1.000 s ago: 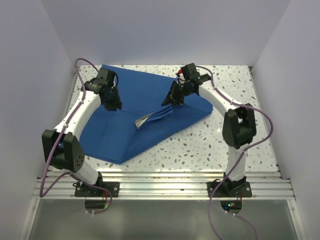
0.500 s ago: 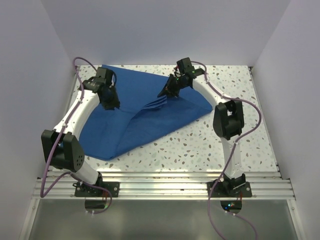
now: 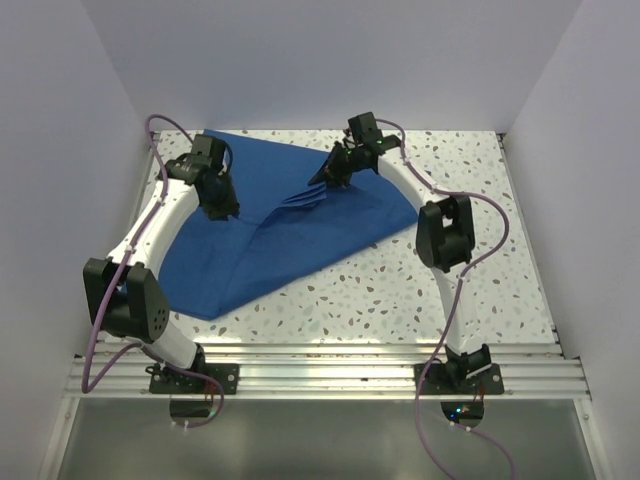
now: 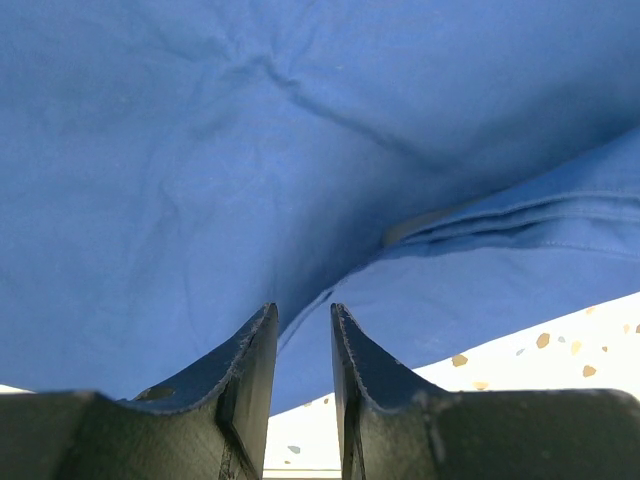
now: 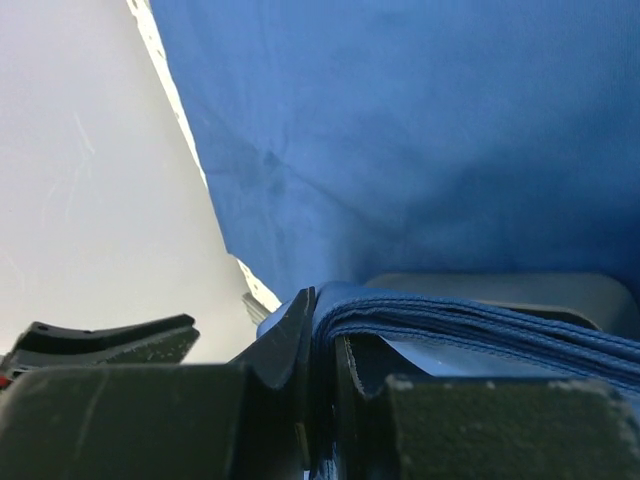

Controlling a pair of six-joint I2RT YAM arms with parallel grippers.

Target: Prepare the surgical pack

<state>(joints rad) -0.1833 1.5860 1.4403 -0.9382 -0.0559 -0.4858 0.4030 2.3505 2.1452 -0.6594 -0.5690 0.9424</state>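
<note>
The folds go over the flat cloth to their left in the top view with my right gripper next and get released there, because the grey surface still shows.
The royal-blue drape [image 3: 285, 235] of the surgical pack lies across the left and middle of the speckled table. My right gripper [image 3: 332, 172] is at the back centre, shut on a bunched, layered edge of the drape [image 5: 470, 325], with the cloth pinched between its fingers [image 5: 300, 330]. A flat grey surface [image 5: 500, 288] shows just behind the held folds; I cannot tell what it is. My left gripper [image 3: 222, 207] hovers low over the drape's left part [image 4: 200, 150], its jaws a narrow gap apart with nothing between them [image 4: 302, 318]. Tray, instruments, gauze and packet are hidden.
Bare speckled tabletop [image 3: 450, 290] lies right of and in front of the drape. White walls [image 3: 60, 150] close in the left, back and right sides. A metal rail [image 3: 320, 370] runs along the near edge at the arm bases.
My right gripper has carried the drape's edge back and to the left, folding the cloth over. A silvery patch seen earlier under the fold is now covered. The left arm has stayed put.
</note>
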